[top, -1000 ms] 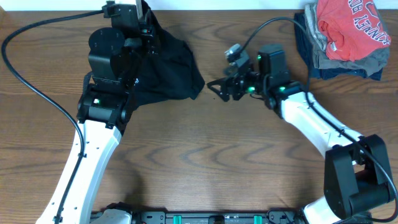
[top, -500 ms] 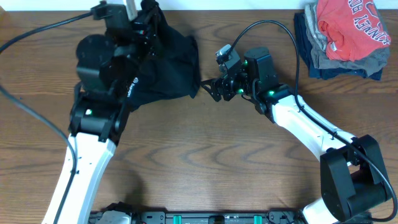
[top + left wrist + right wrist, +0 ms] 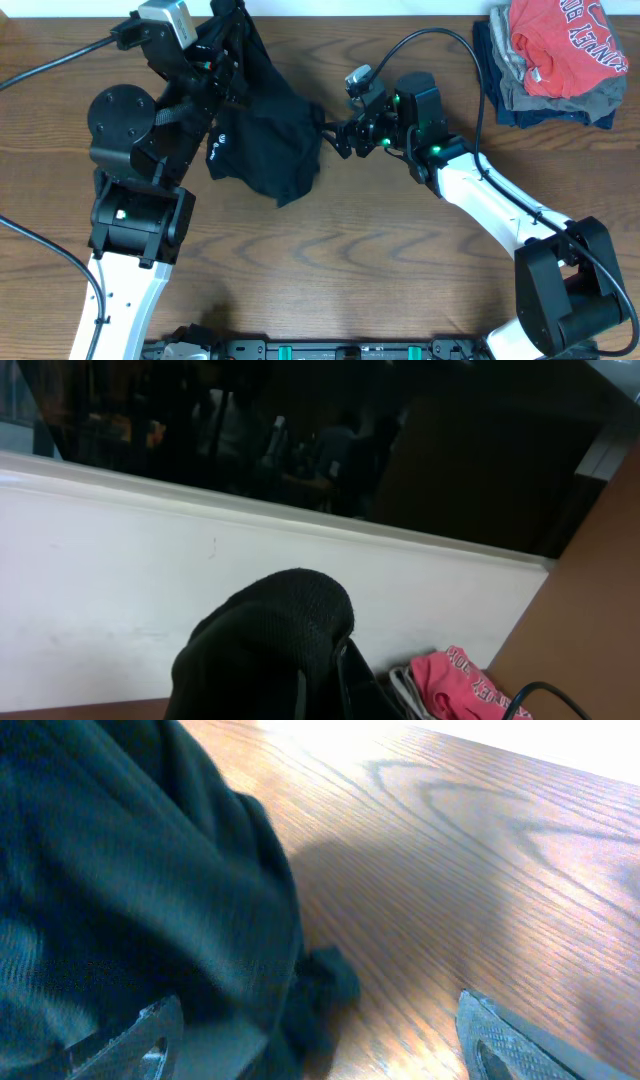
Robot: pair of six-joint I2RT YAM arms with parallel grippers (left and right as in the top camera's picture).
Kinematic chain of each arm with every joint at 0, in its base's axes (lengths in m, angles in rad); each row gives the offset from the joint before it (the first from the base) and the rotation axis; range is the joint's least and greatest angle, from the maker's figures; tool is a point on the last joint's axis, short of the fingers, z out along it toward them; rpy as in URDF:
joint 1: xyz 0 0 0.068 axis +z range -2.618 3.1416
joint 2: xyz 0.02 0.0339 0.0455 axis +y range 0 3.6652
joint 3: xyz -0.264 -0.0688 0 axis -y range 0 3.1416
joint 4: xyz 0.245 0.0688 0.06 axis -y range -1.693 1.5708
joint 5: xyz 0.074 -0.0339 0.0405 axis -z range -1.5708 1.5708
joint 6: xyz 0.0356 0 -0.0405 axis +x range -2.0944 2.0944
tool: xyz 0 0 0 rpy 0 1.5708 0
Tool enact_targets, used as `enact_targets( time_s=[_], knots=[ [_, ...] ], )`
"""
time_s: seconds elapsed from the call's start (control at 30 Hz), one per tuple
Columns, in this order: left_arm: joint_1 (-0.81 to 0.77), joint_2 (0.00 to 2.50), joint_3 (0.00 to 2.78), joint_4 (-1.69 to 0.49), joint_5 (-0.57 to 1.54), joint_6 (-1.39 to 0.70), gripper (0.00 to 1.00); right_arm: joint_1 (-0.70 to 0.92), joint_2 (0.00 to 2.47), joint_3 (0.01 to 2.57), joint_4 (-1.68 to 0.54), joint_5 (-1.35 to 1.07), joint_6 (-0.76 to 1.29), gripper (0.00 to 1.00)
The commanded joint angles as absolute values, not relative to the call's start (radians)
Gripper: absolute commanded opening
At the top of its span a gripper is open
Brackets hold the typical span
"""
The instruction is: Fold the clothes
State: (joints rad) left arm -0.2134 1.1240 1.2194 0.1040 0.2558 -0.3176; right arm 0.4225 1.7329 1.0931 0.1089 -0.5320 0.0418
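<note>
I should move my right gripper sideways onto the black garment's hanging edge (image 3: 312, 124) (image 3: 268, 948) next and close it there, since the cloth is just to the left of my gripper in the overhead view.
The black garment (image 3: 268, 140) with a small white logo (image 3: 216, 152) hangs from my left gripper (image 3: 232, 30), which is shut on its top edge and holds it lifted above the table's far left. In the left wrist view the black fabric (image 3: 275, 650) bunches over the fingers. My right gripper (image 3: 335, 137) is open at the garment's right edge. In the right wrist view the dark cloth (image 3: 130, 900) lies between and to the left of the spread fingers (image 3: 320, 1040).
A stack of folded clothes (image 3: 555, 95), with a red T-shirt with white lettering (image 3: 565, 40) on top, sits at the far right corner. It also shows in the left wrist view (image 3: 450, 680). Bare wooden table (image 3: 330, 270) lies in front.
My left arm has risen and swung, lifting the garment so it hangs. My right gripper has moved left to the garment's edge.
</note>
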Motion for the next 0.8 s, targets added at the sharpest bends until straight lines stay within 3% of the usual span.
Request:
enact_targets(
  time_s=[0.0, 0.3, 0.4, 0.47, 0.6, 0.77],
  knots=[
    [-0.216, 1.11, 1.228, 0.122, 0.263, -0.321, 0.06, 0.455, 1.742, 1.111, 0.12, -0.584, 0.082, 0.85],
    [-0.216, 1.11, 1.228, 0.121, 0.262, -0.321, 0.06, 0.527, 1.748, 1.111, 0.161, -0.64, 0.127, 0.8],
    [-0.216, 1.11, 1.228, 0.118, 0.263, -0.321, 0.06, 0.551, 1.755, 1.111, 0.177, -0.638, 0.127, 0.61],
    [-0.216, 1.11, 1.228, 0.118, 0.263, -0.32, 0.06, 0.557, 1.757, 1.111, 0.183, -0.633, 0.127, 0.33],
    [-0.215, 1.11, 1.228, 0.117, 0.262, -0.319, 0.06, 0.552, 1.757, 1.111, 0.183, -0.633, 0.127, 0.01],
    [-0.212, 1.11, 1.228, 0.097, 0.218, -0.292, 0.06, 0.508, 1.741, 1.112, 0.172, -0.617, 0.134, 0.01]
  ],
)
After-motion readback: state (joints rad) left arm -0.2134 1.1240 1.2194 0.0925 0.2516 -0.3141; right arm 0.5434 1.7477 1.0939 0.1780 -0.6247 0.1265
